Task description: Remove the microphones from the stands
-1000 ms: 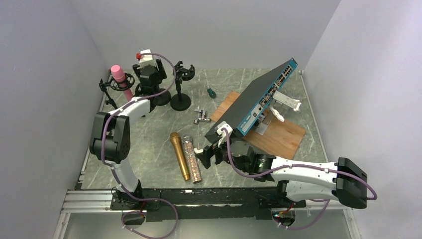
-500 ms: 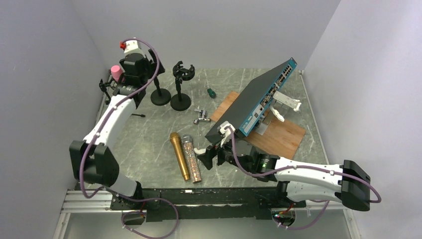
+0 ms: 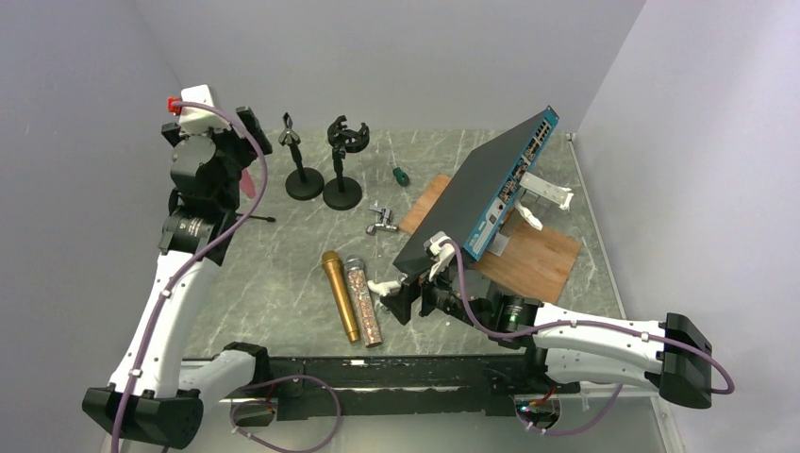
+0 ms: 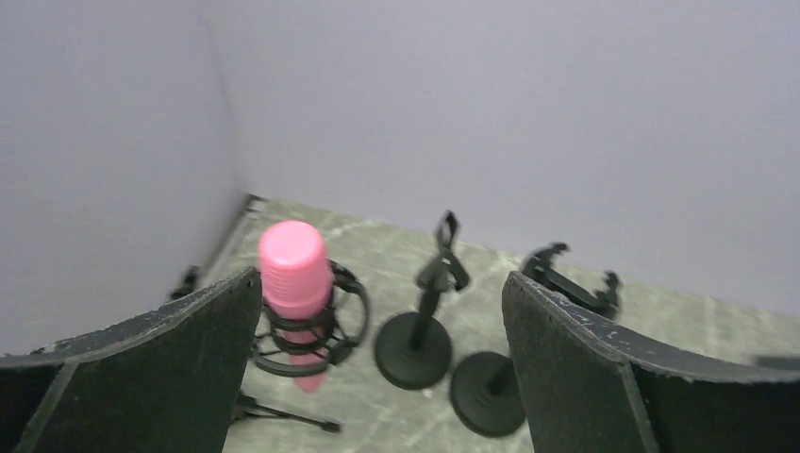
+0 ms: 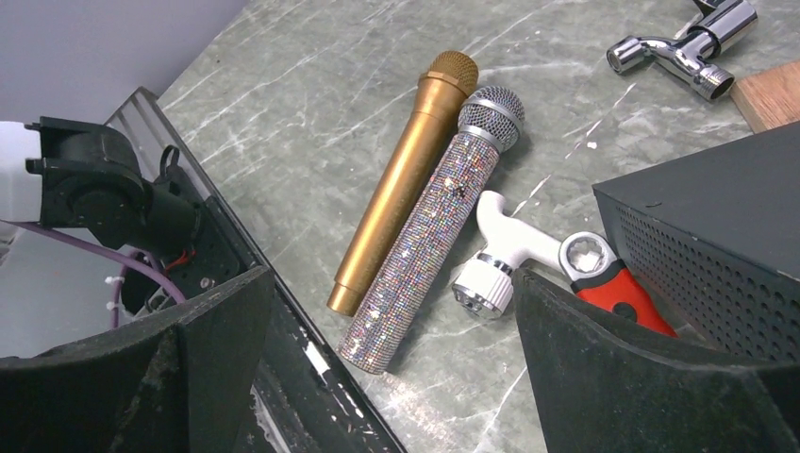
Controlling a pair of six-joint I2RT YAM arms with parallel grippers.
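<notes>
The microphone's pink head (image 4: 293,253) is below my left gripper, toward the left in the wrist view, and clear above the stand. My left gripper should go down onto it on that side next.
A pink microphone (image 4: 294,274) stands upright in a black shock-mount stand (image 4: 325,335) at the back left corner. In the left wrist view it sits just inside the left finger of my left gripper (image 4: 380,283), which hangs open above and in front of it, touching nothing. From the top, my left arm hides most of it; only a pink sliver (image 3: 247,184) shows. My right gripper (image 5: 387,283) is open low over the table's near edge, above a white and red tool, just right of a glitter microphone (image 5: 434,236) that lies beside a gold microphone (image 5: 401,179).
Two empty black stands (image 3: 304,179) (image 3: 341,189) rise right of the pink microphone. A tilted network switch (image 3: 481,193) rests on a wooden board (image 3: 533,260). A chrome faucet (image 3: 382,222), a small green part (image 3: 401,176) and a white and red tool (image 5: 528,250) lie nearby.
My left arm has swung left from the empty stands and risen over the pink microphone, and its jaws have stayed wide open. The right arm has shifted only slightly.
</notes>
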